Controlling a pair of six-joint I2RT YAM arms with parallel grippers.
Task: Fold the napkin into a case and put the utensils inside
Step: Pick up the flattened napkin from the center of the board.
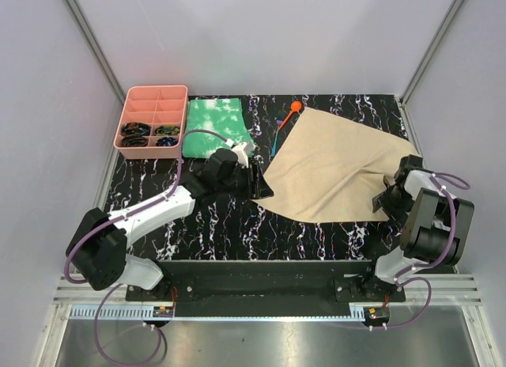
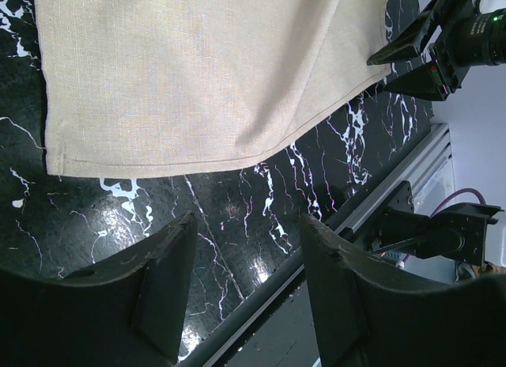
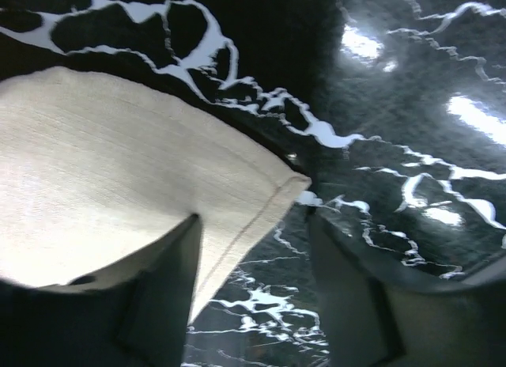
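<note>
The left gripper moves down and toward the left in the wrist view onto the napkin's near corner (image 1: 257,202) (image 2: 57,168) next, since that corner lies flat outside the open fingers.
The tan napkin (image 1: 332,165) lies spread flat on the black marbled table (image 1: 237,228), slightly rumpled at its right corner. An orange spoon (image 1: 295,107) and a slim blue utensil (image 1: 277,138) lie at its far left edge. My left gripper (image 1: 258,185) hovers open by the napkin's left corner; in the left wrist view the napkin (image 2: 190,74) lies beyond the empty left gripper (image 2: 249,232). My right gripper (image 1: 387,194) is open at the right corner. In the right wrist view the napkin's corner (image 3: 118,169) reaches between the open fingers of the right gripper (image 3: 253,225), ungripped.
A pink compartment tray (image 1: 158,88) holding dark items stands at the far left. A green-and-white mottled cloth (image 1: 219,126) lies beside it. Grey walls enclose the table on three sides, and a metal rail (image 1: 269,312) runs along the near edge.
</note>
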